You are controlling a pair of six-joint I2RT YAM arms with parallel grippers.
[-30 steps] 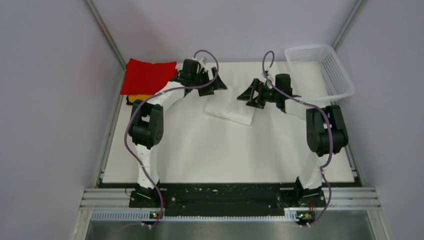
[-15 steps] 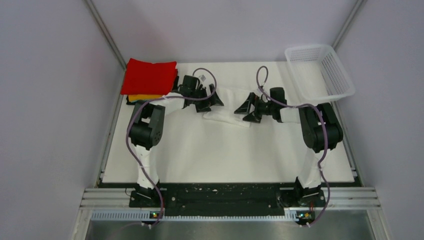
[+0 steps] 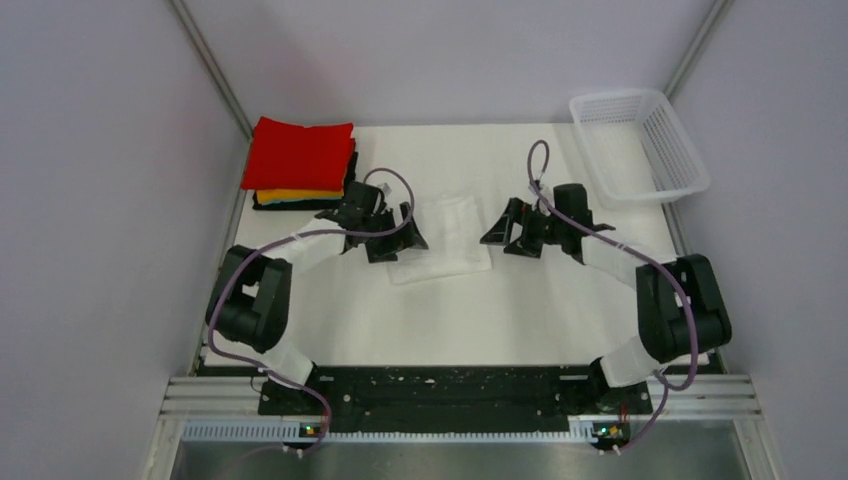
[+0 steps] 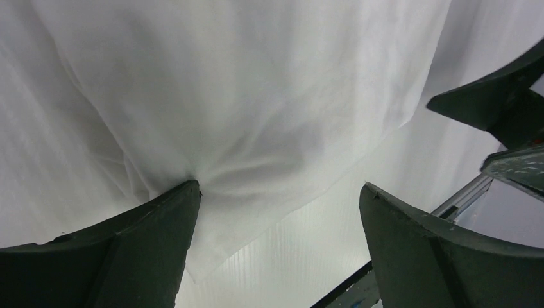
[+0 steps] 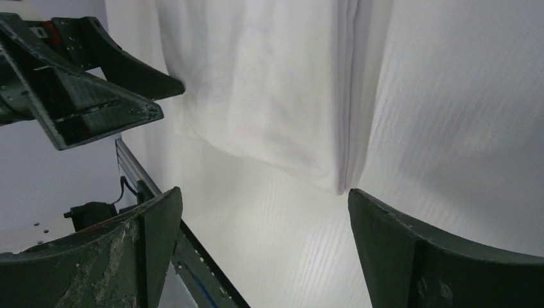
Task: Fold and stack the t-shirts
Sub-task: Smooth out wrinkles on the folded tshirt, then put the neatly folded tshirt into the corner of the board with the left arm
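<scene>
My left gripper is still open and above the left part of the t-shirt, so I will move my left gripper outward to the white t-shirt's stack-side edge [image 4: 86,99] and turn it to pinch there.
A thin white t-shirt [image 3: 443,240] lies folded flat on the table between my two grippers. My left gripper [image 3: 397,240] is open at the shirt's left edge. In the left wrist view its left fingertip [image 4: 183,199] touches the cloth [image 4: 244,96], with the gripper [image 4: 279,196] otherwise empty. My right gripper [image 3: 505,236] is open and empty just right of the shirt. In the right wrist view the gripper [image 5: 263,202] stands over bare table beside the shirt's folded edge [image 5: 276,83]. A stack of folded t-shirts sits at the back left: red [image 3: 300,152] on top, then orange-yellow [image 3: 295,196], then black [image 3: 300,205].
A white plastic mesh basket [image 3: 640,140] stands at the back right corner. The white tabletop [image 3: 450,310] ends in a black rail at the near edge, where the arm bases are bolted. Grey walls close in left and right.
Both grippers have moved from the far side towards the near side. The white shirt has shifted nearer and now lies flatter as a neater rectangle.
</scene>
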